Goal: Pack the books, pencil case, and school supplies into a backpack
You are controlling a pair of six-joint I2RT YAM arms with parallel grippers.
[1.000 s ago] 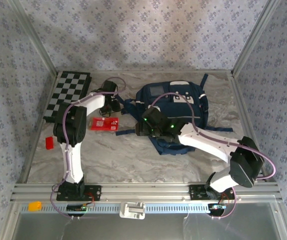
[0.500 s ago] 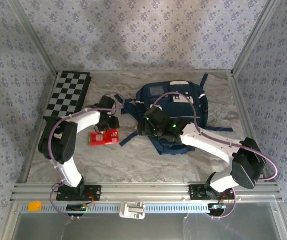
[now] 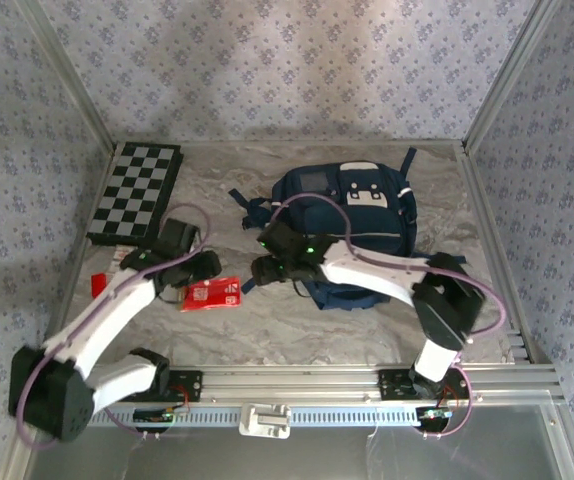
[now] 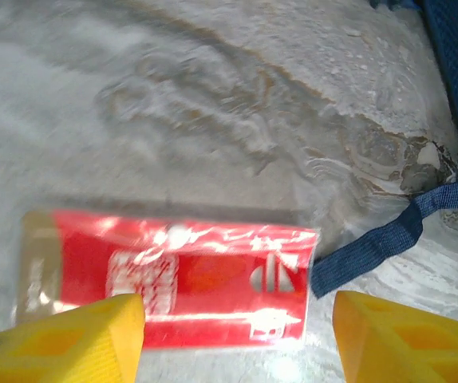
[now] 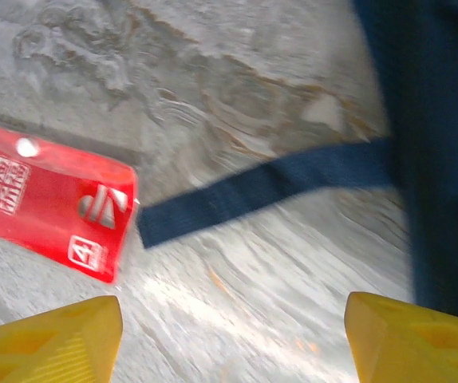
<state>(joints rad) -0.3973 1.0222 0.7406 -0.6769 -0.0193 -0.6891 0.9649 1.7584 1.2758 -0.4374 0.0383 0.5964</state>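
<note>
My right gripper moves away from the backpack and down onto the red pencil case's short edge (image 3: 238,291) (image 5: 125,227) beside the loose strap next, because that edge lies nearest it.
The red pencil case (image 3: 211,293) lies flat on the marble table, left of the navy backpack (image 3: 352,210). My left gripper (image 3: 207,272) hovers just over the case's far edge. In the left wrist view the case (image 4: 173,275) lies under and between the yellow fingers (image 4: 77,335), and my left gripper (image 4: 237,343) is open. My right gripper (image 3: 263,268) is open above bare table beside a backpack strap (image 5: 253,187). In the right wrist view the pencil case (image 5: 53,199) is at the left. A small pale gadget (image 3: 118,258) lies near the checkered board. The books are out of view.
A black-and-white checkered board (image 3: 137,192) lies at the far left. A tiny red block (image 3: 98,285) sits near the left edge. Loose backpack straps (image 3: 245,203) trail onto the table. Metal rails edge the table on both sides and at the front.
The left arm has folded down toward the near left and its gripper has pulled back nearer. The pencil case has shifted slightly. The right gripper has moved left toward the case.
</note>
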